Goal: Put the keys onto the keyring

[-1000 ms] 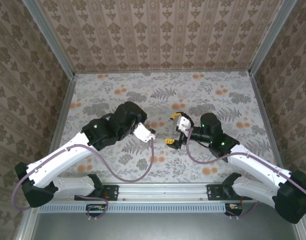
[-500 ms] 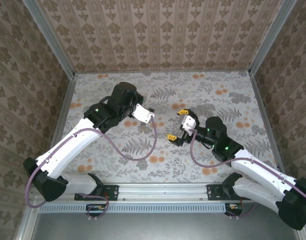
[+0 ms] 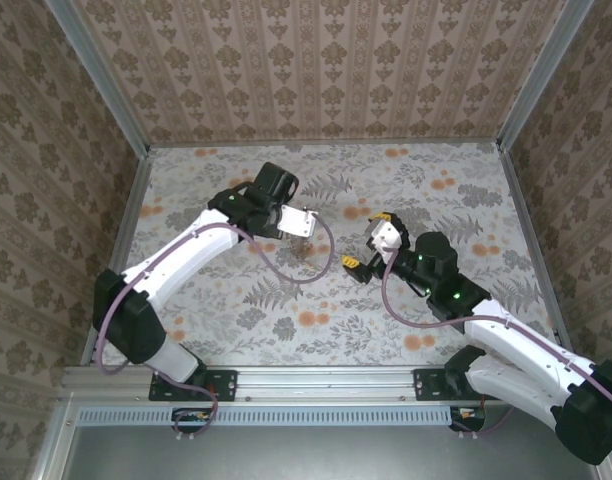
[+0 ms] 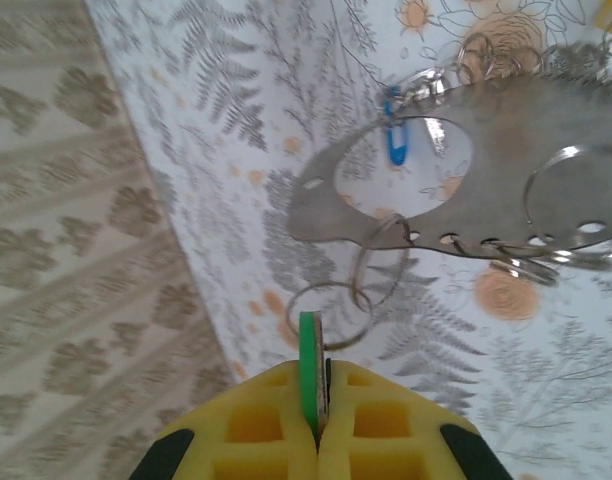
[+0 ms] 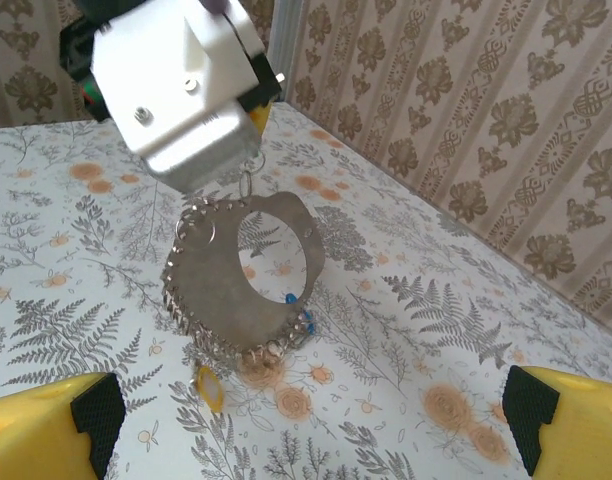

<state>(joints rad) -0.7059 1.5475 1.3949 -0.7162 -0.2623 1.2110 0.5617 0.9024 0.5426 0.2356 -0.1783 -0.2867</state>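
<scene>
The robot's left gripper will next move down and back toward its nearer side wall to let go of the green key (image 4: 309, 372), since clear tabletop lies below and back of that gripper.
My left gripper (image 4: 321, 420) is shut on the green key (image 4: 309, 372), its yellow pads pressed together. From that key two small rings link to the keyring (image 4: 506, 160), a flat grey piece with a big hole and several small rings along its edge. A blue key (image 4: 396, 142) hangs on it. In the right wrist view the keyring (image 5: 206, 300) dangles under the left gripper's white housing (image 5: 181, 90), blue key (image 5: 304, 322) and a yellow tag (image 5: 208, 388) at its low edge. My right gripper (image 3: 366, 240) stands open just right of it, nothing between its pads.
The floral tablecloth (image 3: 426, 190) covers the table, boxed in by patterned walls (image 3: 326, 60) at the back and both sides. The left arm's purple cable (image 3: 286, 272) loops just near of the keyring.
The left arm swung away from the bases toward the table's middle, carrying the green key and keyring with it. The right gripper shifted slightly right and farther, staying open.
</scene>
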